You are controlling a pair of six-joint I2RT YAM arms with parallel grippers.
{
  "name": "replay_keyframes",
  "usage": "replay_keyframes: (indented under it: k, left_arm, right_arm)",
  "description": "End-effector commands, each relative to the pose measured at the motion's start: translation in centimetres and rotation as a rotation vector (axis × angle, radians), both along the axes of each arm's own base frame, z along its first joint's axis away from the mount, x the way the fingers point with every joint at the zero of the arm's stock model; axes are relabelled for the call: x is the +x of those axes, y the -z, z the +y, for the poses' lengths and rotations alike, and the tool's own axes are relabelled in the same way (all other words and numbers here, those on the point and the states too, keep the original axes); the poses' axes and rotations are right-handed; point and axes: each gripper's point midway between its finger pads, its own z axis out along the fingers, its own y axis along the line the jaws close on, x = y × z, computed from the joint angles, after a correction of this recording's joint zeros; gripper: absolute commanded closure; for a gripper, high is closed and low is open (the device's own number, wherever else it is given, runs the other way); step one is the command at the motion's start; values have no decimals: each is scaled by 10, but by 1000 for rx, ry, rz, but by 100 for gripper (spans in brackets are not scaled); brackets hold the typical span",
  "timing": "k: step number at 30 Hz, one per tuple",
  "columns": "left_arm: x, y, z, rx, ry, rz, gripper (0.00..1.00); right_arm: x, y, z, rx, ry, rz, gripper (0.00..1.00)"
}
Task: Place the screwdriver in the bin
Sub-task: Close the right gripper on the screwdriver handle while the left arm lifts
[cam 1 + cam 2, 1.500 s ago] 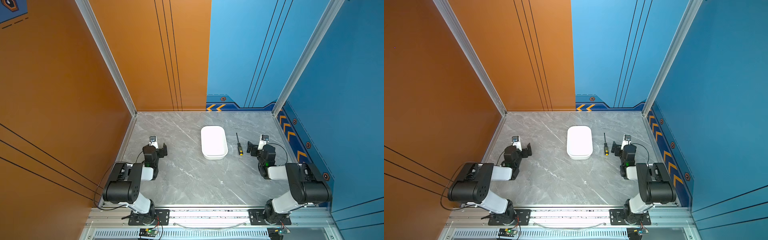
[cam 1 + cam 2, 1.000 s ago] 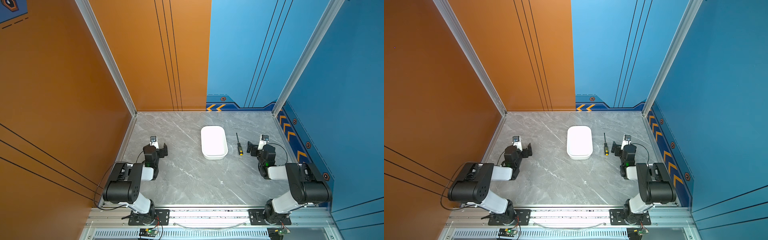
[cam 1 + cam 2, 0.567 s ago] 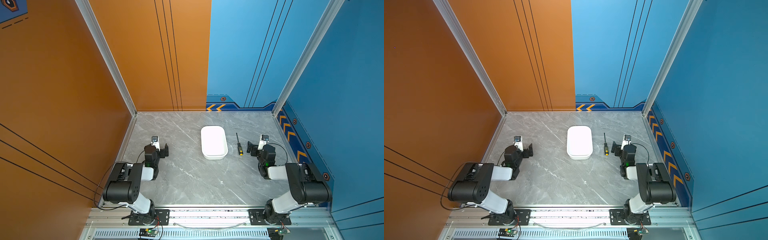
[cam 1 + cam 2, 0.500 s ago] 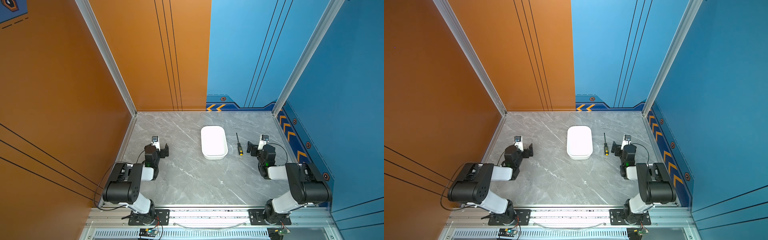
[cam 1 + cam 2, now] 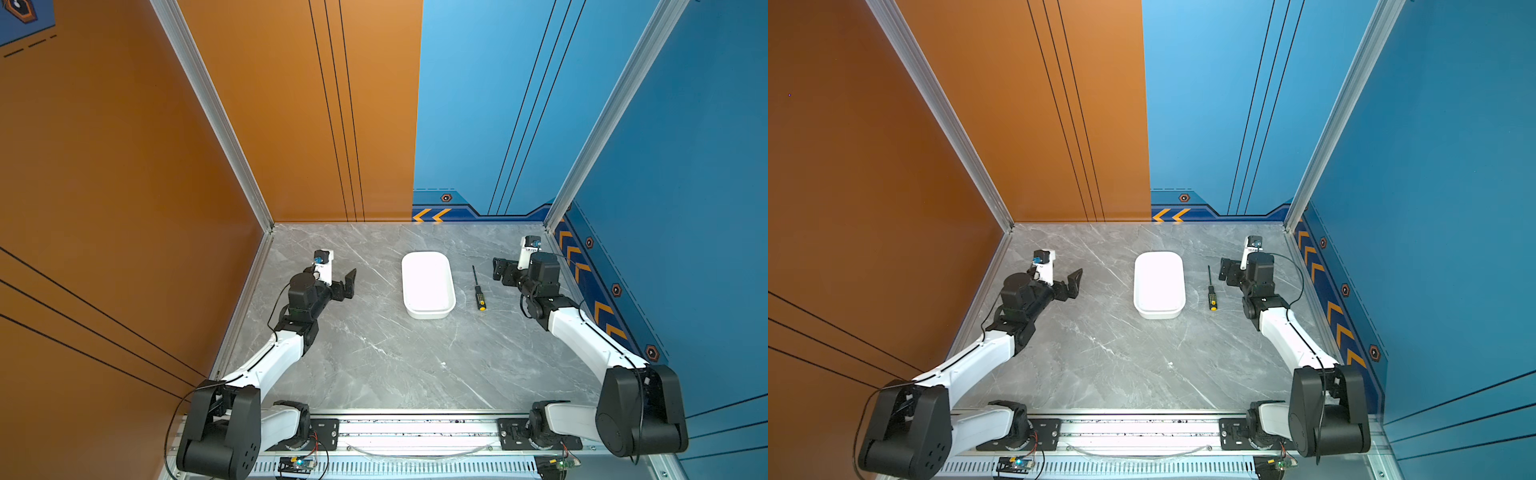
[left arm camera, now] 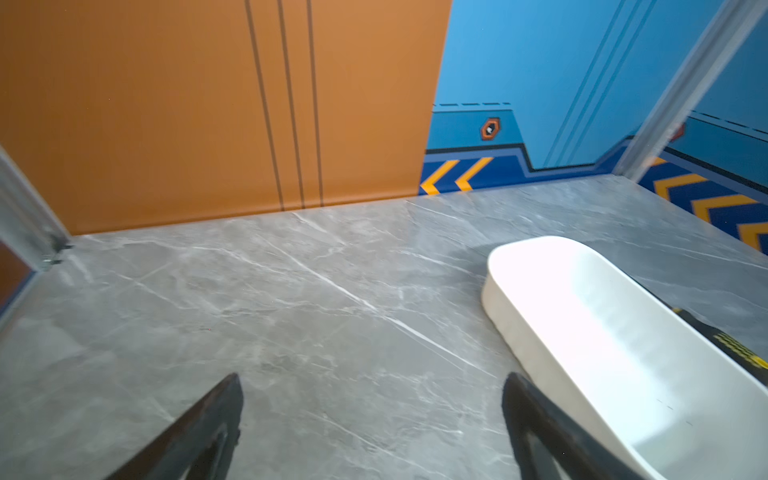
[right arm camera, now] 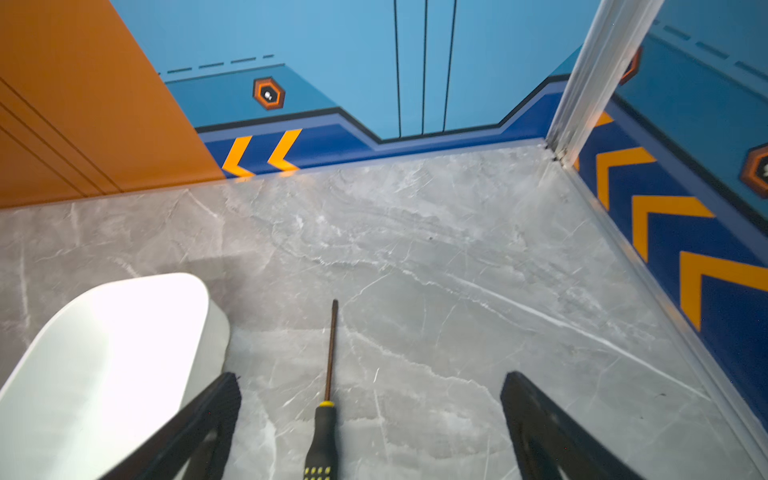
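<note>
The screwdriver's handle (image 5: 480, 297) (image 7: 322, 456) is clear of the bin at that thick part. My right gripper tilts downward, moves toward the bin and back, and lowers onto it to close next.
The screwdriver (image 5: 478, 291) (image 5: 1212, 293) lies flat on the grey marble table just right of the bin (image 5: 428, 282) (image 5: 1158, 284), its yellow-capped handle nearest the arms' bases. The bin is a shallow white tray with nothing in it. My right gripper (image 5: 500, 270) (image 5: 1227, 272) hovers open a little to the right of the shaft. In the right wrist view the screwdriver (image 7: 328, 395) lies between the spread fingers of this gripper (image 7: 372, 376), with the bin (image 7: 104, 353) beside it. My left gripper (image 5: 349, 282) (image 6: 372, 378) is open and empty, left of the bin (image 6: 582, 332).
Orange wall panels stand at the left and back left, blue panels at the back right and right, close behind the right arm. An aluminium rail (image 5: 415, 428) carries both arm bases along the front edge. Bare table (image 5: 395, 361) lies between the arms.
Both arms have lifted and reached farther into the table. The left gripper has swung toward the bin. The screwdriver and the bin have not moved.
</note>
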Motion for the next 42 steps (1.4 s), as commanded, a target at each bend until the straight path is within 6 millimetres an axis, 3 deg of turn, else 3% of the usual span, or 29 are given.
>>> replay_keyframes:
  k: [1, 6, 15, 24, 42]
  left_arm:
    - [-19, 37, -44, -58, 171, 226, 2]
    - [-26, 52, -76, -125, 258, 374, 2]
    - [-36, 76, -90, -139, 287, 479, 2]
    - [-37, 88, -92, -147, 282, 537, 2]
    - [-40, 96, -95, -135, 291, 573, 2]
  right_arm:
    - [-44, 70, 25, 65, -86, 383, 4]
    - [-49, 90, 38, 86, -131, 507, 5]
    - [-45, 118, 53, 56, -140, 623, 10]
    - [-34, 138, 59, -19, -119, 686, 16]
    - [-28, 163, 54, -87, -82, 754, 40]
